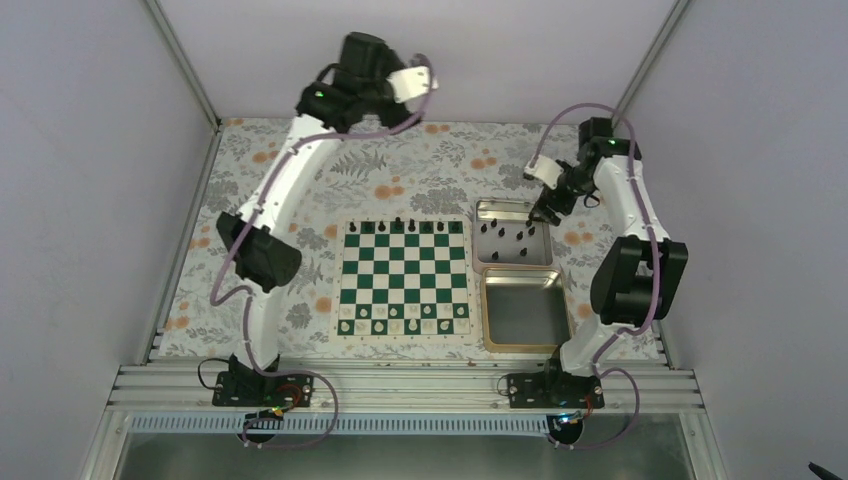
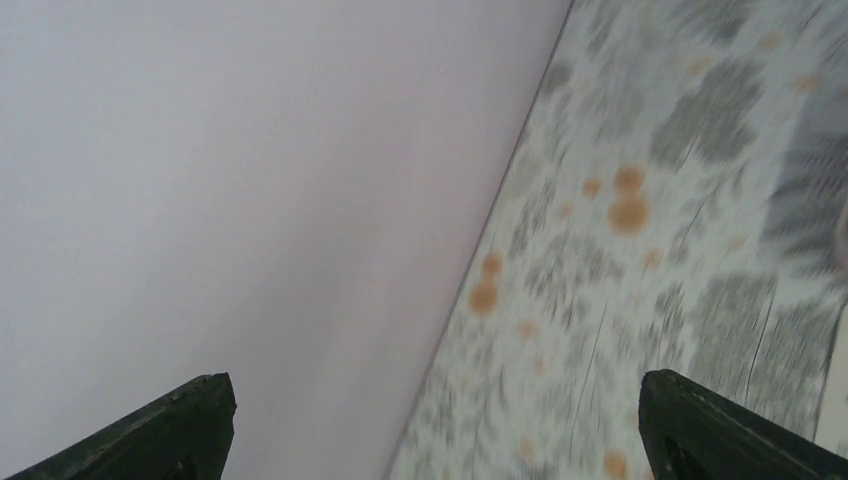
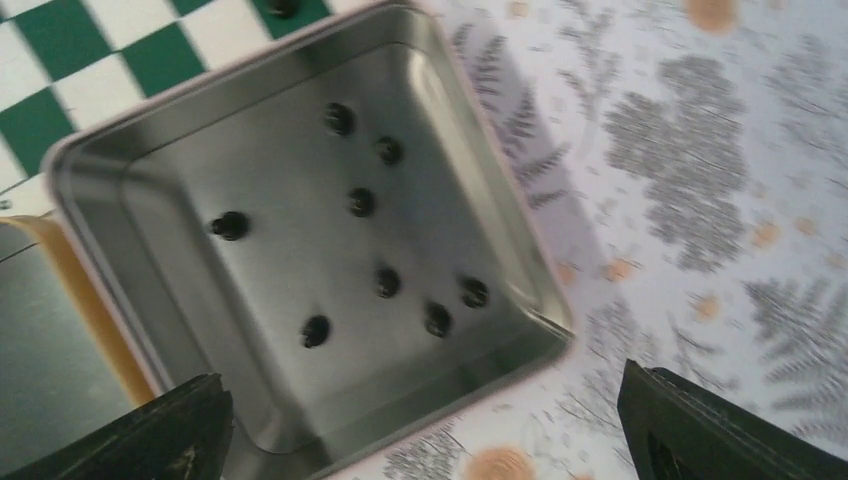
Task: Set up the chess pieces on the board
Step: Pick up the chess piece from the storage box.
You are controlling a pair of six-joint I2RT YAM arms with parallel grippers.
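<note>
My right gripper moves down and to the left in the top view onto the black piece nearest the board (image 1: 484, 228) (image 3: 338, 119) next. Black pieces still stand in the tin, so this move comes next.
The green and white board (image 1: 400, 280) lies mid-table, and its corner shows in the right wrist view (image 3: 55, 40). Several tiny black chess pieces (image 1: 397, 226) stand along its far row. More black pieces (image 3: 361, 201) stand in a silver tin (image 3: 290, 265) right of the board (image 1: 505, 256). My right gripper (image 1: 543, 212) hovers over this tin's far right corner, open and empty (image 3: 425, 420). My left gripper (image 1: 420, 75) is raised high near the back wall, open and empty (image 2: 430, 420), and sees mostly wall and tablecloth.
Small white pieces (image 1: 400, 325) line the board's near row. A second, gold-rimmed tin (image 1: 520, 312) sits in front of the first and looks empty; its edge shows in the right wrist view (image 3: 40, 340). A floral cloth (image 1: 440, 160) covers the table.
</note>
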